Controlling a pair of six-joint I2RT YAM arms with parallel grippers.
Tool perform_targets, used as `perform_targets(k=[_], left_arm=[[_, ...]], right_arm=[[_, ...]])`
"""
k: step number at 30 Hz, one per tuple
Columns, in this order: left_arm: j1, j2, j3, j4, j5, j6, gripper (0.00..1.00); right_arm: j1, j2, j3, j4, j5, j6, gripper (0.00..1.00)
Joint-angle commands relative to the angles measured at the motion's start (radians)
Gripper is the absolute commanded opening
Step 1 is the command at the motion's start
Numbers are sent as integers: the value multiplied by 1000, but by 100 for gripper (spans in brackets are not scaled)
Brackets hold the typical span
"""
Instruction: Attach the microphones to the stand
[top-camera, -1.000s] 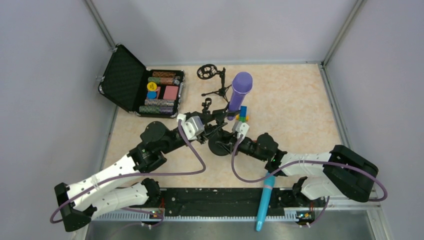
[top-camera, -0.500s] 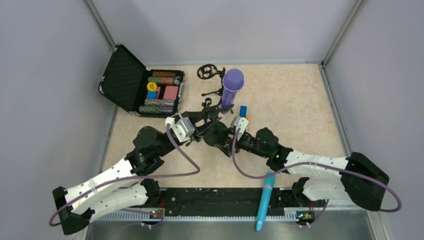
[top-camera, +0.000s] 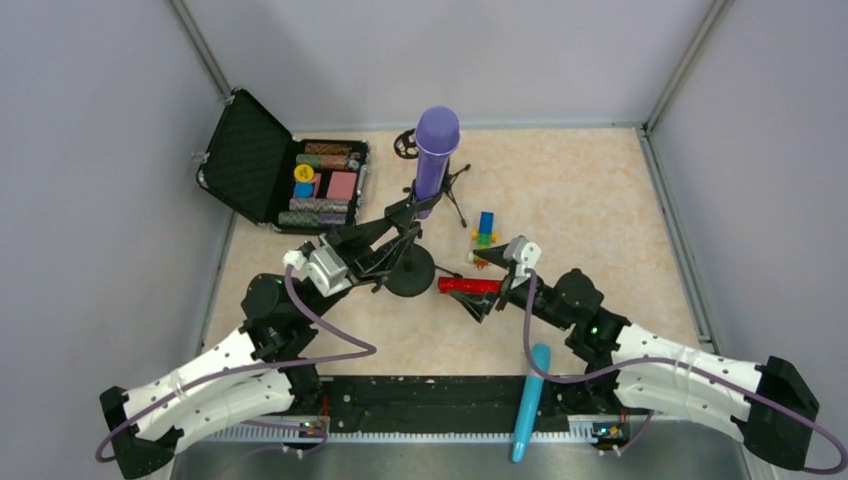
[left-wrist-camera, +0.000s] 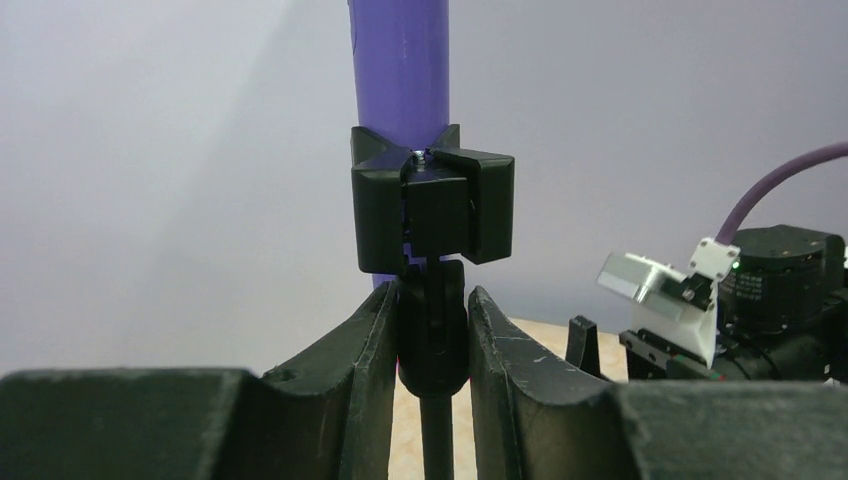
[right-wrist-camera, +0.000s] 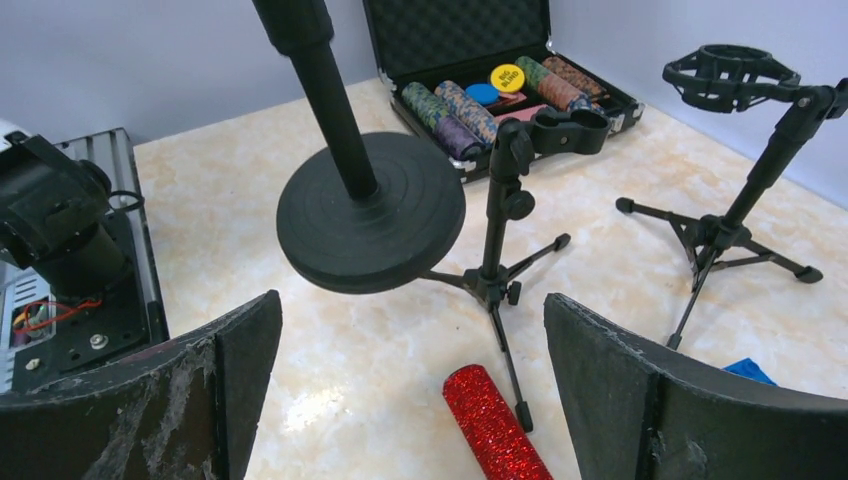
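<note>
Next, my left gripper will swing to the tabletop by the case, just below it in the top view, clear of the tripods, lower the stand's base and release.
The purple microphone (top-camera: 436, 148) (left-wrist-camera: 400, 60) stands upright in the clip (left-wrist-camera: 432, 205) of the black round-base stand (top-camera: 408, 275) (right-wrist-camera: 370, 210). My left gripper (top-camera: 400, 232) (left-wrist-camera: 432, 295) is shut on the stand's pole joint just under that clip. The glittery red microphone (top-camera: 457, 285) (right-wrist-camera: 490, 420) lies on the table between the fingers of my open right gripper (top-camera: 480, 283) (right-wrist-camera: 410, 330), which does not touch it; its head is hidden. The cyan microphone (top-camera: 530, 400) lies at the near edge by the arm bases.
An open black case of poker chips (top-camera: 325, 180) (right-wrist-camera: 490, 70) sits at back left. A small tripod stand with an empty clip (right-wrist-camera: 505, 200) and a tripod with a ring mount (top-camera: 408, 143) (right-wrist-camera: 740, 150) stand behind. A multicoloured block toy (top-camera: 485, 230) lies right of them.
My right gripper has opened wide and drawn back to the right, uncovering the red microphone. The left arm has carried the stand with the purple microphone left and back, more upright.
</note>
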Motion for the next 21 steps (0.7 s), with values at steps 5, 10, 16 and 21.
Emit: perform_targets(k=[5,10,16,21], left_arm=[[1,-56,-36,77,-136,-12,0],[3,-105,-94,23,-239,-1,0],[21,-161,-153,-28,-349,13,0],[59,-198,-194,-35,-416,3,0]], right_arm=[[-18,-5,8,-19,-64,12,99],[-47,48,15,-1,-146,59,99],[-100,98,4,57,-230,124,99],[-116,113,-7,70,-250,137,99]])
